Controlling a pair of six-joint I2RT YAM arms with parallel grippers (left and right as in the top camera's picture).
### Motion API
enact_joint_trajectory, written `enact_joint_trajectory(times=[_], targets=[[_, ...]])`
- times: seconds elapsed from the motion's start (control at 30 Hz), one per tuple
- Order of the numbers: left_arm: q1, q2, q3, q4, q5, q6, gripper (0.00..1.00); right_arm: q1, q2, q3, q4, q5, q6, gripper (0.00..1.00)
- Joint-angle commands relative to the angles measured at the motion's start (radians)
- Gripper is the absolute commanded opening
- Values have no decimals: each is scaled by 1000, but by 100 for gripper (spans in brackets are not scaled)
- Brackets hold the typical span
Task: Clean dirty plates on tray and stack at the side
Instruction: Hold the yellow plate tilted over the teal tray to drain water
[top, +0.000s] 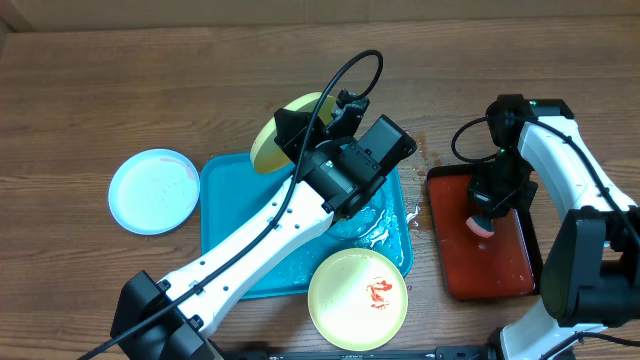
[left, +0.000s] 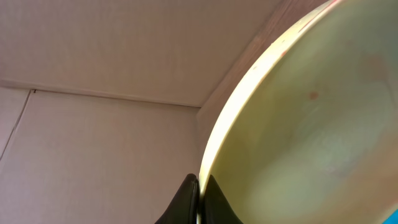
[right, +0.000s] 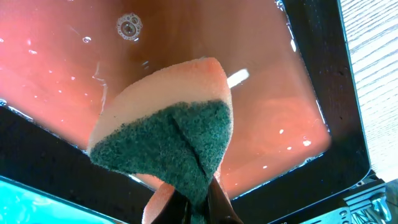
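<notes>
My left gripper moves to the left in the overhead view and down next, leveling its yellow plate, since the pale blue plate (top: 153, 190) lies below on that side.
My left gripper (top: 292, 137) is shut on the rim of a yellow plate (top: 272, 135), which it holds tilted on edge above the back of the turquoise tray (top: 225, 235). In the left wrist view the black fingertips (left: 199, 182) pinch that plate's rim (left: 311, 124). A second yellow plate (top: 358, 298) with a red smear lies flat at the tray's front right corner. A pale blue plate (top: 153, 190) lies on the table left of the tray. My right gripper (right: 199, 196) is shut on a pink-and-green sponge (right: 168, 130), held over the dark red tray (top: 490, 265).
Water and foam (top: 385, 230) lie on the right part of the turquoise tray. The red tray's wet floor (right: 261, 93) and black rim show under the sponge. My left arm (top: 250, 250) crosses the turquoise tray diagonally. Cables loop above both arms.
</notes>
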Motion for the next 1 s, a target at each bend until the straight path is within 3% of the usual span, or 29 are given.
enact_joint_trajectory(times=[0.0, 0.97], targets=[[-7, 1, 23, 8, -32, 11, 5, -2, -21, 0, 1, -1, 0, 4], [-6, 1, 23, 5, 3, -13, 5, -2, -21, 0, 2, -8, 0, 4]])
